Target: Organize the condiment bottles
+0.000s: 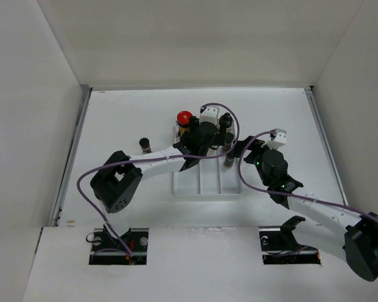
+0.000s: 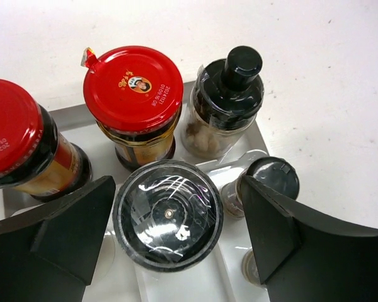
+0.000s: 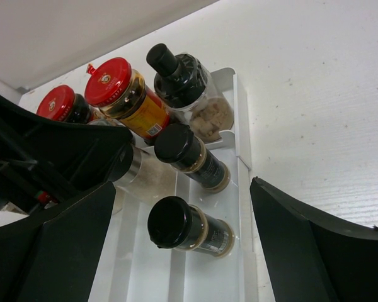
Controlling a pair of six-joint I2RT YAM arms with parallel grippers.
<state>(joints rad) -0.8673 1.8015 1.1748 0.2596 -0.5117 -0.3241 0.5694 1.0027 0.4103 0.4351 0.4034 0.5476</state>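
The lone bottle stands to my left gripper's left in the top view, so that gripper needs to swing off the tray (image 1: 201,185) next and down around the bottle's round black cap.
The white divided tray (image 1: 201,185) holds most bottles. In the left wrist view, two red-capped amber jars (image 2: 132,94) (image 2: 12,135) and a knob-topped black-capped jar (image 2: 230,104) stand at its far end. My left gripper (image 2: 176,189) is open, its fingers on either side of a wide dark-lidded jar (image 2: 168,214) with gaps on both sides. My right gripper (image 3: 183,189) is open over two slim black-capped bottles (image 3: 183,223) (image 3: 189,154) standing in the tray's right compartment. One more slim black-capped bottle (image 1: 145,145) stands alone on the table, left of the tray.
Both arms crowd over the tray's far end, the left gripper (image 1: 198,141) beside the right gripper (image 1: 238,151). White walls enclose the table on three sides. The nearest end of the tray (image 3: 145,277) holds nothing.
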